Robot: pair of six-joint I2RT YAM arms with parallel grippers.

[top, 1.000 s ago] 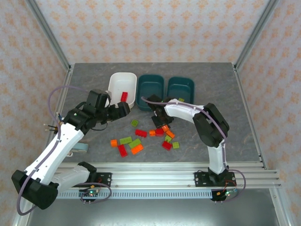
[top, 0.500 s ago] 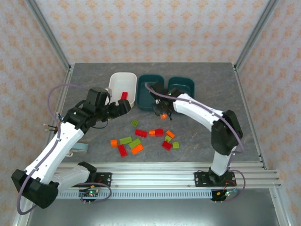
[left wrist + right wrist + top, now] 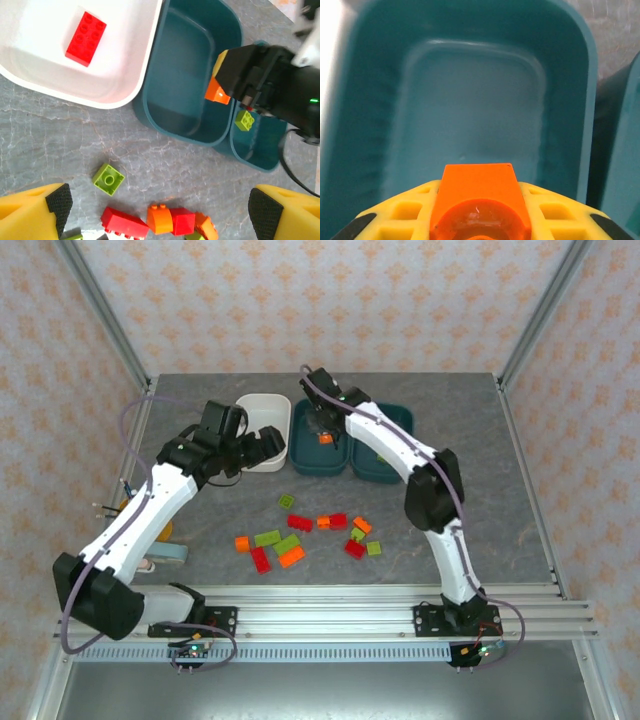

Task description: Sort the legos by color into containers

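Note:
My right gripper will next go down toward the bare bottom of the middle teal container, which is open below the orange lego (image 3: 325,438), and release the lego there.
My right gripper (image 3: 325,436) is shut on an orange lego (image 3: 325,438) and holds it over the middle dark teal container (image 3: 320,458). In the right wrist view the orange lego (image 3: 477,197) sits between the yellow fingers (image 3: 400,215), with the bare floor of that teal container (image 3: 470,100) under it. My left gripper (image 3: 264,446) hovers open by the white container (image 3: 262,405), nothing between its pads (image 3: 56,200). A red lego (image 3: 86,31) lies in the white container (image 3: 40,65). A green lego (image 3: 244,120) lies in the right teal container (image 3: 260,150). Several loose legos (image 3: 300,535) lie on the table.
Nearest the left gripper lie a green brick (image 3: 108,178), a red one (image 3: 124,222) and an orange one (image 3: 160,219). A blue-grey roll (image 3: 170,552) lies at the left under the left arm. The metal rail (image 3: 350,600) runs along the front edge.
My right gripper has risen from the loose pile with the orange lego and carried it back over the middle teal container. The left arm has swung back toward the white container.

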